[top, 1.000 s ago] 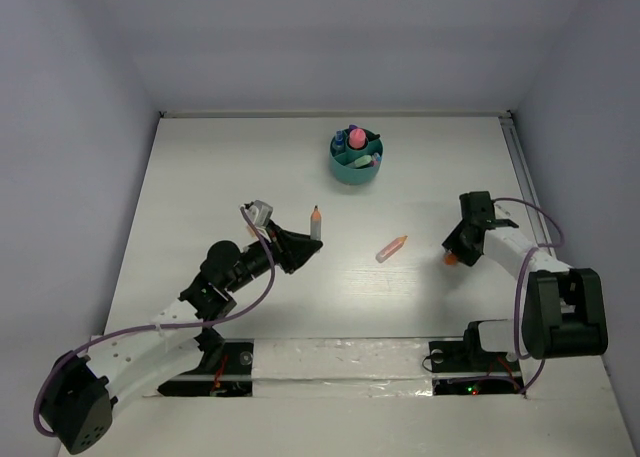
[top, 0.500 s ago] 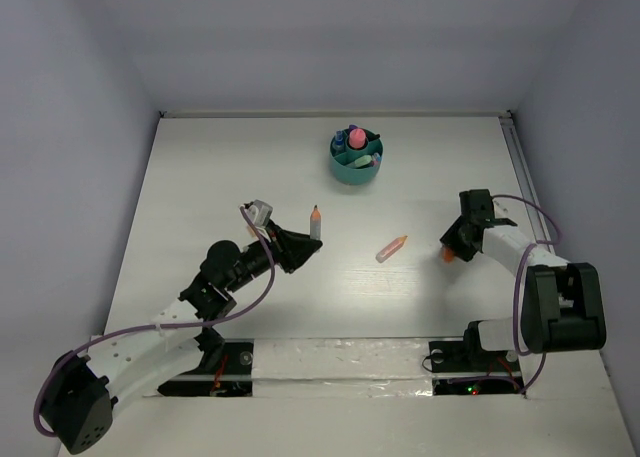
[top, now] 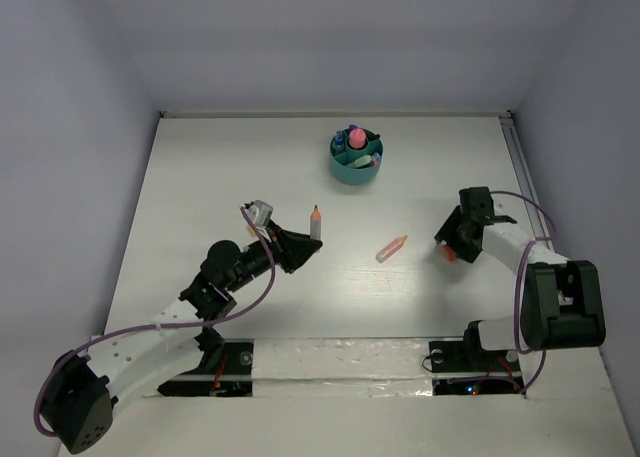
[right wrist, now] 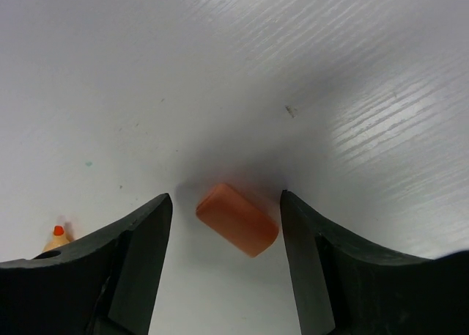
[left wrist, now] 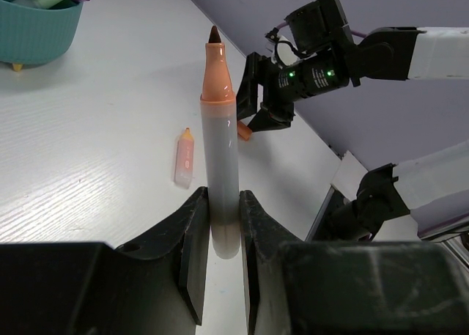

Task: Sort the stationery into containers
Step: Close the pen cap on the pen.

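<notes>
The robot's right gripper needs to turn and shift toward the pale highlighter first, so that the small orange cap is straight between its open fingers, and then it needs to close.
My left gripper is shut on an uncapped orange marker, held upright with its tip up, left of the table's middle. A small orange cap lies on the table between the fingers of my right gripper, which stands open around it without touching. A pale orange highlighter lies between the two arms. The round teal organiser stands at the back centre with several pens in it.
The white table is walled on three sides. A rail runs along its right edge. The tip of the pale highlighter shows at the lower left of the right wrist view.
My right gripper's fingers have spread wider around the orange cap and shifted slightly left. The left arm with the marker has not moved.
</notes>
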Available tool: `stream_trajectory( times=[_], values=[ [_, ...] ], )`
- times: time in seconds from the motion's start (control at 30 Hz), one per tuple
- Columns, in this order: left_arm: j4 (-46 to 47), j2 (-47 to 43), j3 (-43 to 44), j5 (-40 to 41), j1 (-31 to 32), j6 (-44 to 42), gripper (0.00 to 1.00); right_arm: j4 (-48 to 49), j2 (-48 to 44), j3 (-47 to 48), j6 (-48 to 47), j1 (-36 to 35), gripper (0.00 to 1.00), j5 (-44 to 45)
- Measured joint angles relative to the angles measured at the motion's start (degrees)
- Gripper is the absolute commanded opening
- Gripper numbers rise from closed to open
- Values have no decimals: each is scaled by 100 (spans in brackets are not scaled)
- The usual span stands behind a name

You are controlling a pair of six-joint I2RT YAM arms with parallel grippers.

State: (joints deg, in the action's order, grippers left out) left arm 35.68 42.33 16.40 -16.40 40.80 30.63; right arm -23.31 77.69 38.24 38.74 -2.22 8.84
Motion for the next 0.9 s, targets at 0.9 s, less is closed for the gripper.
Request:
stream_trajectory(
  times=[0.9],
  values=[
    [-2, 26, 0, -2, 0, -15, 0, -433, 872, 876, -1523, 0, 55, -494]
  ],
)
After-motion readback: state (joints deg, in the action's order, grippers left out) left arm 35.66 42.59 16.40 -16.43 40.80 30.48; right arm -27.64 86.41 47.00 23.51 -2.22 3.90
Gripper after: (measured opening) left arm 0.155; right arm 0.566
